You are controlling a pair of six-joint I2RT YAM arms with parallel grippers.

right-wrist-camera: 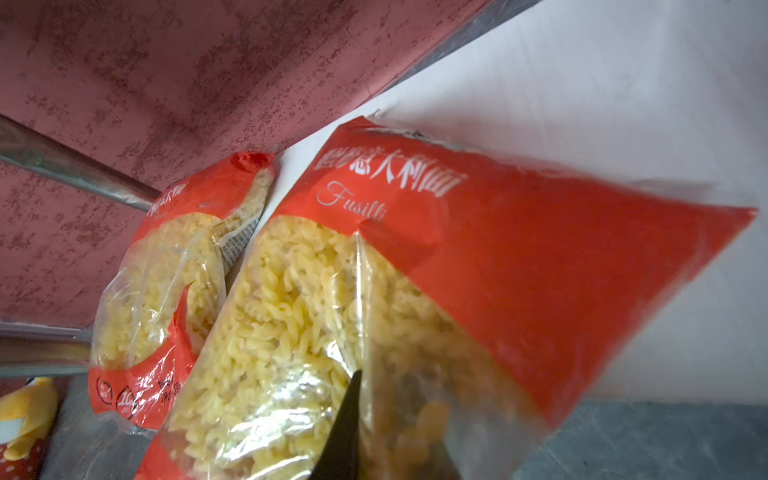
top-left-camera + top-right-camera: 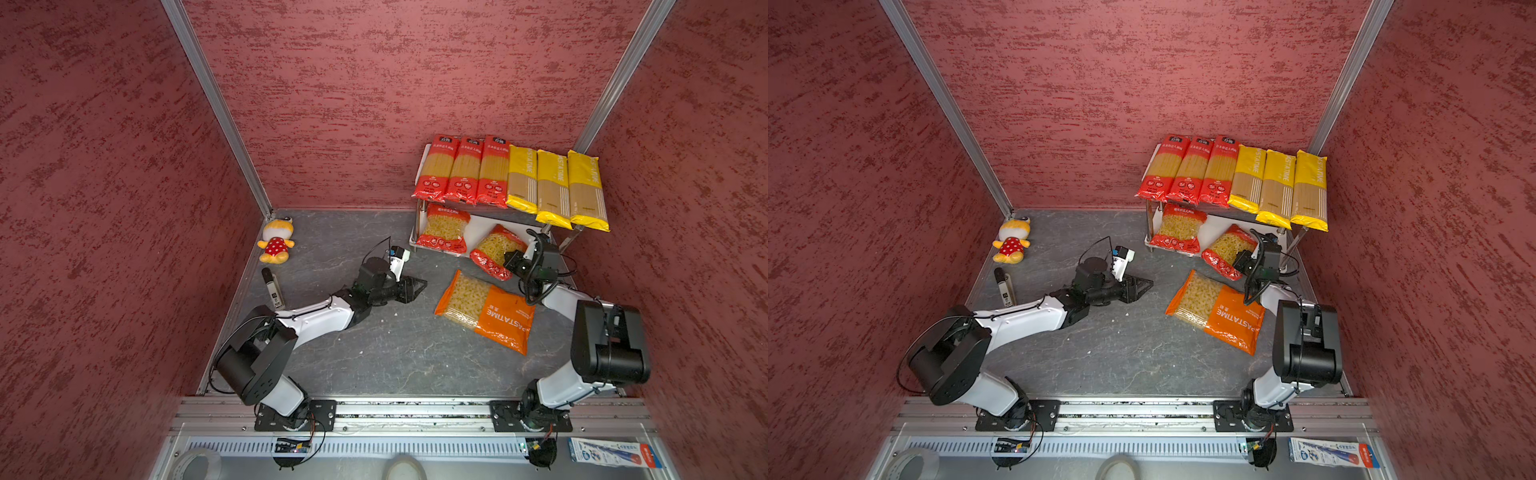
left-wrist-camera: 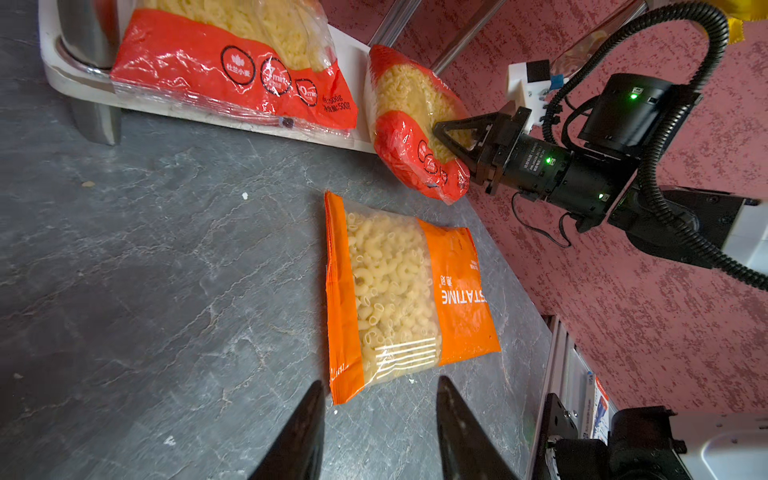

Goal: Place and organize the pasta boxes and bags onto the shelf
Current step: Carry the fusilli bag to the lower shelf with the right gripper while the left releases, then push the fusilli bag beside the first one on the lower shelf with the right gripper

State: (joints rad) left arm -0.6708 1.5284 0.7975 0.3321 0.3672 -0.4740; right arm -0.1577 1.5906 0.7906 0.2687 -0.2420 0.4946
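My right gripper needs to push outward and toward the first curly-pasta bag and then let go of its bag, because the lower board's empty part is outward of the gripper.
The shelf stands at the back right. Its top board carries three red spaghetti bags and three yellow PASTATIME bags. One short red curly-pasta bag lies at the left of the lower board. My right gripper is shut on a second red curly-pasta bag, pinching its clear plastic. That bag hangs tilted, its upper end over the lower board's front edge. The wide orange bag lies flat on the table before the shelf. My left gripper is open, empty, just short of the orange bag's near corner.
A yellow plush toy lies in the back left corner, with a black marker-like stick near the left wall. A blue-white flat pack rests on the front ledge. Red walls close in on three sides.
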